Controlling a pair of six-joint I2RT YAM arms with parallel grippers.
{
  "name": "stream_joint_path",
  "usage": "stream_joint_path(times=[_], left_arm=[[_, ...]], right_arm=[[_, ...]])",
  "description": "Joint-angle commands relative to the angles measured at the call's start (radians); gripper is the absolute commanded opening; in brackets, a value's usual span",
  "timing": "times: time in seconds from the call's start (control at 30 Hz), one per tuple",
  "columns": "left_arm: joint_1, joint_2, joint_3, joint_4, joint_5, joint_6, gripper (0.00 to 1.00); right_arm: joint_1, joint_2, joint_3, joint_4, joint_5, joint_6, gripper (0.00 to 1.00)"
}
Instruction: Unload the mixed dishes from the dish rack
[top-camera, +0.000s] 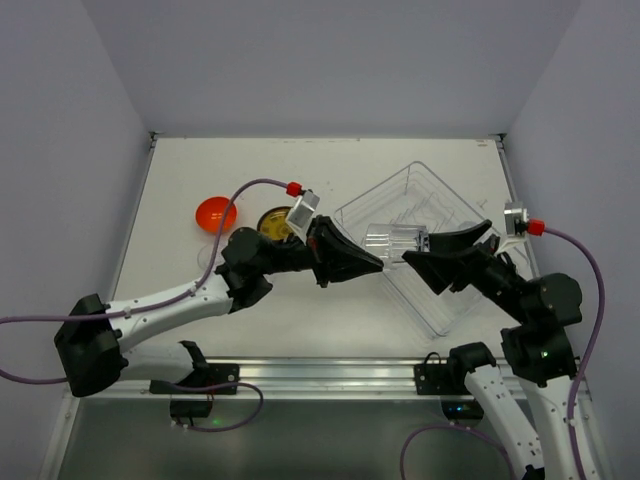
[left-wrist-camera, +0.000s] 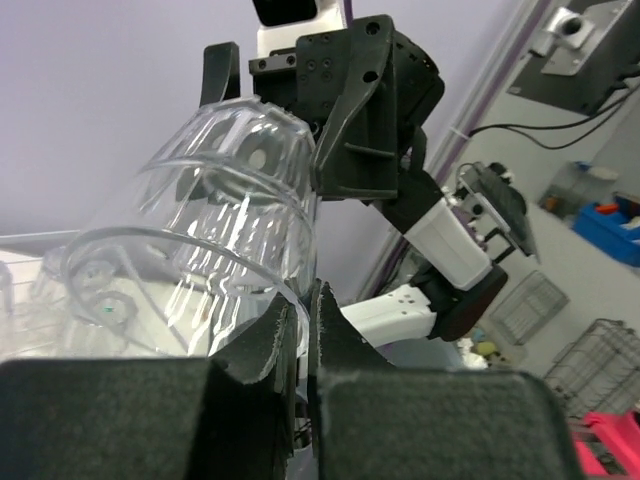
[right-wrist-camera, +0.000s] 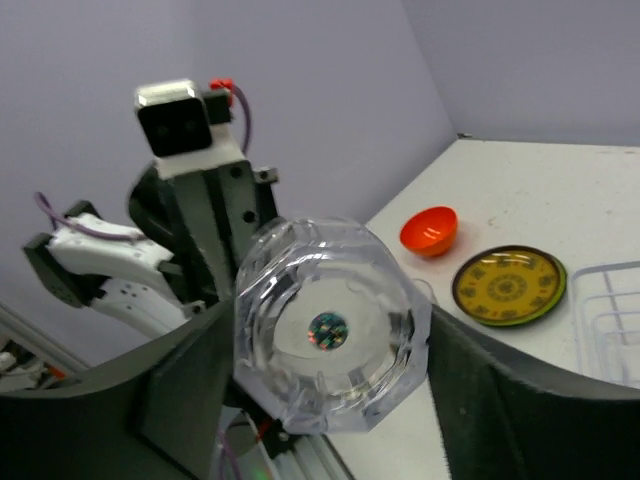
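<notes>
I will next move my left gripper toward the plate (top-camera: 275, 222), tip it downward and lower the cup, then let the cup go on the tabletop beside the rack, because that spot is bare.
A clear plastic cup (top-camera: 396, 241) hangs in the air between my two grippers, over the left side of the clear dish rack (top-camera: 445, 315). My left gripper (top-camera: 380, 265) is shut on the cup's rim wall (left-wrist-camera: 200, 250), its fingertips (left-wrist-camera: 272, 330) pinching the plastic. My right gripper (top-camera: 407, 259) grips the base end of the cup (right-wrist-camera: 330, 335), with one finger (right-wrist-camera: 190, 390) pressed against each side. In the left wrist view one rim shows, with a ridge around the cup's wall. The small orange bowl (top-camera: 215, 213) and the olive-yellow patterned plate (top-camera: 275, 222) lie on the table to the left.
The bowl (right-wrist-camera: 430, 230) and plate (right-wrist-camera: 508, 285) also show in the right wrist view, the plate with a green edge under it. A corner of the rack (right-wrist-camera: 610, 320) shows at the right there. More clear plastic (left-wrist-camera: 40, 300) lies below the held cup.
</notes>
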Motion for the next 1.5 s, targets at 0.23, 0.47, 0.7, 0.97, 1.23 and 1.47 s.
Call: stream_joint_path(times=[0.23, 0.47, 0.7, 0.97, 1.23, 1.47], left_arm=[[-0.028, -0.133, 0.151, -0.663, -0.362, 0.329, 0.0], [-0.028, -0.008, 0.395, -1.215, -0.565, 0.435, 0.0], [-0.028, 0.12, 0.51, -1.714, -0.737, 0.475, 0.0], [-0.028, 0.271, 0.461, -1.882, -0.731, 0.57, 0.0], [-0.017, 0.557, 0.631, -1.925, -0.673, 0.628, 0.0], [0.007, 0.672, 0.765, -1.988, -0.722, 0.633, 0.02]], right_arm=[[-0.001, 0.032, 0.059, -0.254, 0.202, -0.2, 0.99], [-0.001, 0.006, 0.126, -0.517, 0.426, -0.221, 0.99], [-0.001, -0.014, 0.214, -0.709, 0.69, -0.282, 0.99], [-0.001, 0.032, 0.191, -0.747, 0.682, -0.308, 0.99], [-0.001, 0.038, 0.191, -0.718, 0.662, -0.339, 0.99], [-0.001, 0.009, 0.142, -0.703, 0.662, -0.354, 0.99]])
